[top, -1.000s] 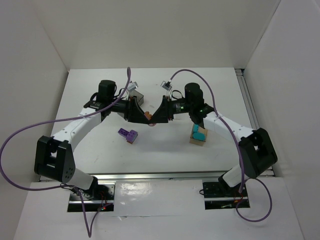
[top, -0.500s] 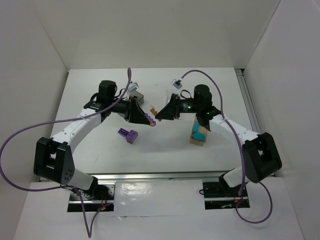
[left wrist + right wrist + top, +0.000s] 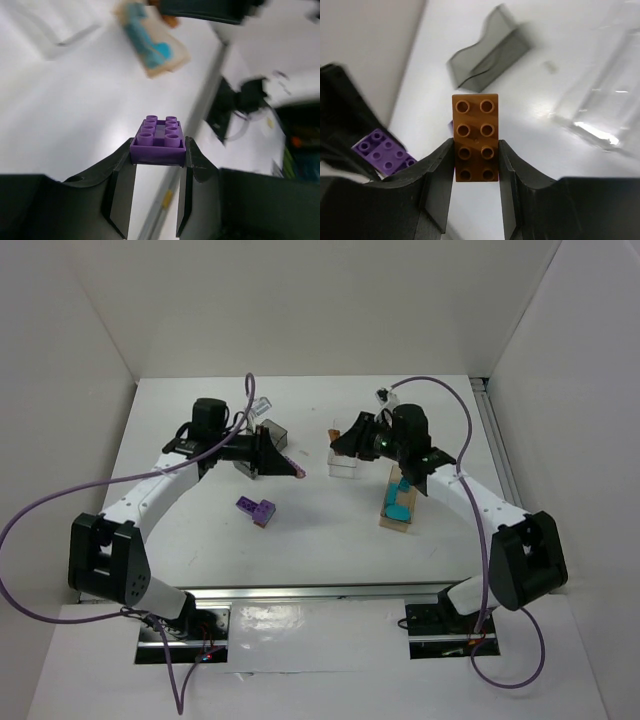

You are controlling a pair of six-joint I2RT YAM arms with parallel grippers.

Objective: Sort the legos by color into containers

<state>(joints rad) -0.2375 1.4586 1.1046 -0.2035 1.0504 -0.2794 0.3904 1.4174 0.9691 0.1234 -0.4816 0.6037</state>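
Note:
My right gripper tips downward over the clear container [image 3: 606, 97] below it next and releases the orange-brown lego [image 3: 475, 137] there, as the tan container holds teal legos.
My left gripper [image 3: 292, 469] is shut on a purple lego [image 3: 159, 140], held by its sides above the table's middle. My right gripper [image 3: 337, 436] is shut on an orange-brown lego [image 3: 475, 137], studs toward the camera, and hovers by the clear container [image 3: 343, 462]. Behind the left gripper stands the dark grey container [image 3: 275, 435], which the right wrist view shows as a dark grey container [image 3: 487, 57] with nothing in it. The tan container [image 3: 398, 508] holds teal legos [image 3: 400, 502]. More purple legos [image 3: 257, 510] lie joined on the table.
White walls close in the table on three sides. The right arm's links pass just behind the tan container. A purple cable loops off each arm. In the left wrist view the tan container [image 3: 150, 37] lies ahead, under the right gripper.
The two grippers met at the table's middle a second ago and have parted. The right one went back and right with the orange-brown lego; the left one kept the purple lego.

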